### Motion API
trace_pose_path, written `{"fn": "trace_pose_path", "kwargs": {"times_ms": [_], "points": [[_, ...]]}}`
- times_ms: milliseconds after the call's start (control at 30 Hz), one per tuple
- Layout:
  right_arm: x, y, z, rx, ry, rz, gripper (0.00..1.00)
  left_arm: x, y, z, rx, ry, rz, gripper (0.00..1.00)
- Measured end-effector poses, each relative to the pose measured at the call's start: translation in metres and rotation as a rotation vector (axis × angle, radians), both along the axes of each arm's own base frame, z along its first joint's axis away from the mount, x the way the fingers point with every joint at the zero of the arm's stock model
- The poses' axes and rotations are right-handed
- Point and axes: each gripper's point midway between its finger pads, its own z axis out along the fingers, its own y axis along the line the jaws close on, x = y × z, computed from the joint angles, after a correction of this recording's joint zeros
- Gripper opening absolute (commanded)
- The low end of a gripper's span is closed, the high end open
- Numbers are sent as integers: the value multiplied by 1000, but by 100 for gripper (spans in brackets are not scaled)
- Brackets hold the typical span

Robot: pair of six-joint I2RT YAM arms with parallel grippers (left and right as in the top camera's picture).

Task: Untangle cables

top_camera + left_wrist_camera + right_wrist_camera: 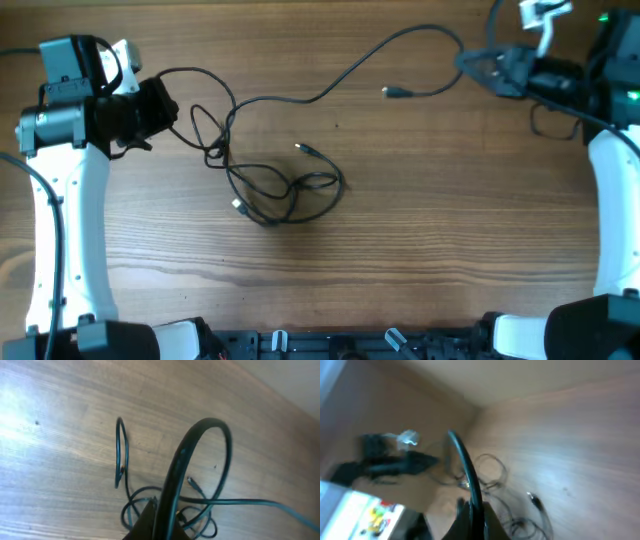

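The long cable still runs into the tangle (285,188), so I will pull my right gripper to the right in the overhead view and let go of the cable over the bare tabletop.
Several thin black cables lie in a loose tangle (285,188) at the table's middle, with small plug ends (302,149) sticking out. One long cable (350,72) runs from the tangle up to the far right, and its plug (392,92) lies free. My left gripper (170,108) is shut on a cable loop left of the tangle. In the left wrist view the cable (200,427) arcs up from the jaws (165,522). My right gripper (468,63) is shut on the long cable. In the right wrist view it (462,457) rises from the jaws (475,520).
The wooden table (450,230) carries only the cables. Thicker black arm wires hang by the right arm (550,125). The left arm (395,462) shows blurred in the right wrist view. The arm bases stand at the front corners.
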Motion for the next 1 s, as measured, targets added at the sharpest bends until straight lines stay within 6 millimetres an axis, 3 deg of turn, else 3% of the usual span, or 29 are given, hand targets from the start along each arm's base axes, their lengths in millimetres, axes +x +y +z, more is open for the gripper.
{"fn": "trace_pose_path", "kwargs": {"times_ms": [100, 133, 167, 200, 333, 400, 533, 733, 900, 1000], "points": [[0, -29, 49, 106, -175, 49, 4, 2, 1, -18, -5, 59, -4, 4], [-5, -52, 70, 136, -207, 44, 4, 4, 1, -27, -9, 86, -6, 4], [-7, -62, 77, 133, -237, 45, 4, 5, 1, -30, -11, 93, -6, 4], [-9, -77, 97, 88, -333, 33, 4, 5, 2, -33, -12, 101, -6, 4], [-27, -110, 138, 22, -425, -65, 4, 8, 1, -46, -21, 139, -9, 4], [-35, -114, 148, 27, -412, -90, 5, 9, 2, -48, -20, 144, -8, 4], [-35, -104, 149, 102, -296, -78, 4, 9, 1, -49, -20, 145, -8, 4], [-22, -45, 135, 164, -210, 98, 5, 13, -18, -47, -14, 130, -62, 4], [19, -15, 86, 230, -62, 199, 5, 17, -40, -45, -6, 105, -120, 4], [52, -9, 38, 274, 63, 219, 5, 16, -47, -45, -5, 105, -138, 4]]}}
